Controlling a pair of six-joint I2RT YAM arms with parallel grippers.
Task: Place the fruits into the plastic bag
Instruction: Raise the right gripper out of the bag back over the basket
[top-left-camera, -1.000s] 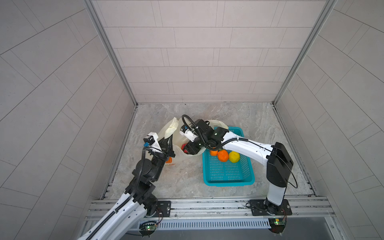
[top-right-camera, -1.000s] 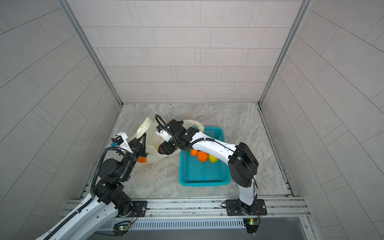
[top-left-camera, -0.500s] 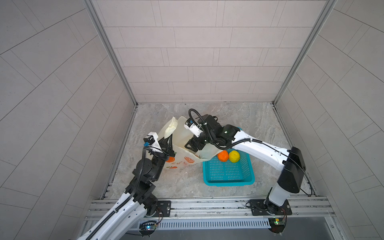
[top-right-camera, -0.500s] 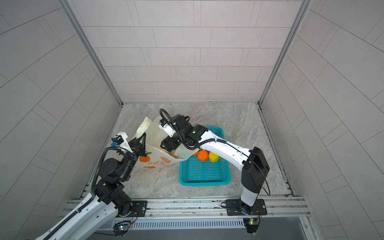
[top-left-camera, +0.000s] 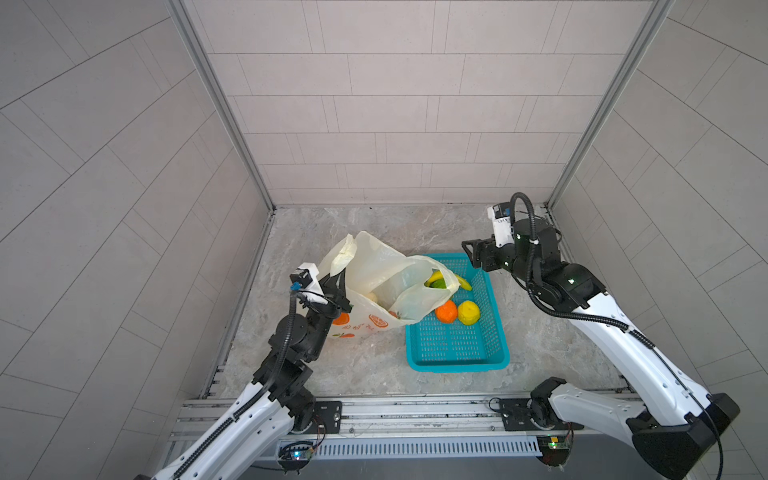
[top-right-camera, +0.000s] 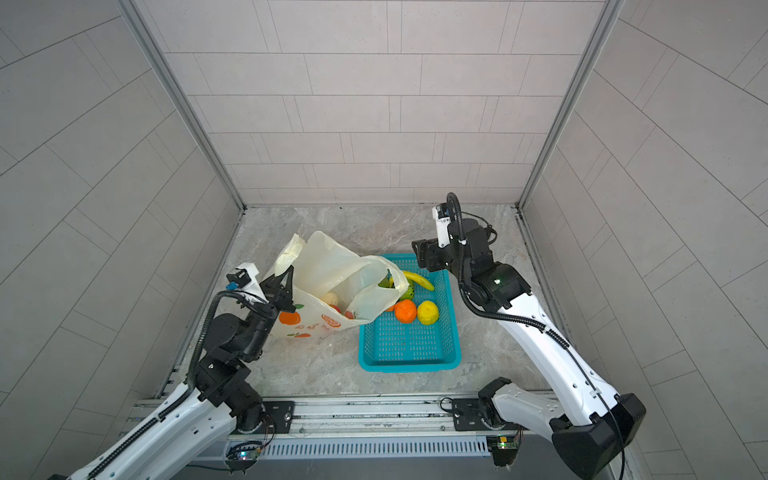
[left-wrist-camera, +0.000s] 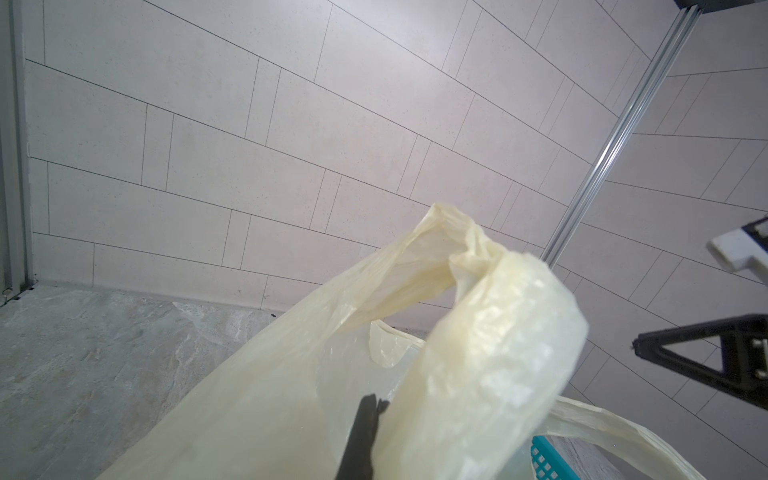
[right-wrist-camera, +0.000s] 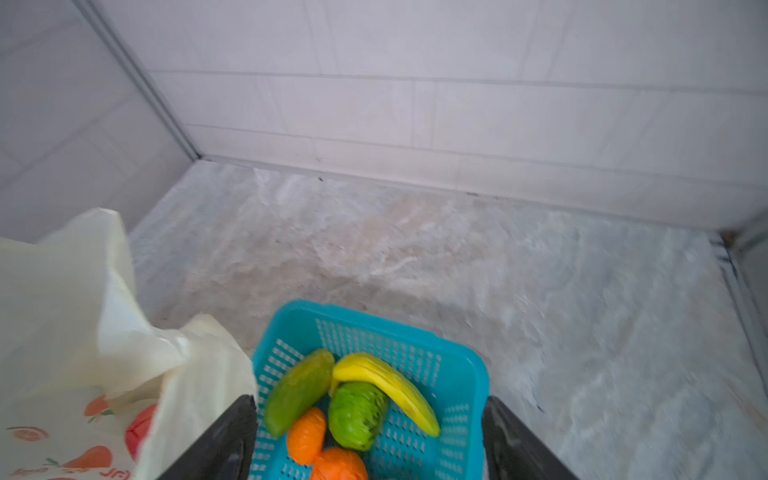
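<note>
The lemon (top-left-camera: 468, 312) lies below my right gripper and back from it, uncovered by the bag (top-left-camera: 374, 274). I should tilt my right gripper down, draw it back and lower its open fingers around the lemon.
The cream plastic bag (top-left-camera: 374, 274) (top-right-camera: 328, 266) stands left of the teal basket, its mouth sagging over the basket's left rim. My left gripper (top-left-camera: 337, 286) (top-right-camera: 283, 286) (left-wrist-camera: 372, 409) is shut on the bag's near-left edge. A banana (top-left-camera: 459, 281) (right-wrist-camera: 386, 386), green pieces (right-wrist-camera: 299, 390), an orange (top-left-camera: 446, 311) and a lemon (top-left-camera: 468, 312) lie in the basket. A red ball (right-wrist-camera: 141, 428) shows through the bag's film. My right gripper (top-left-camera: 473, 255) (top-right-camera: 424, 254) (right-wrist-camera: 369, 401) hangs open and empty above the basket's far end.
The teal basket (top-left-camera: 457, 353) (top-right-camera: 409, 349) (right-wrist-camera: 465, 365) sits right of centre, its near half bare. Tiled walls close in the marble floor on three sides, and a metal rail runs along the front edge.
My right gripper has drawn out of the bag's mouth, going right and back to above the basket's far end. The bag's rim has slumped onto the basket. The left gripper kept its hold.
</note>
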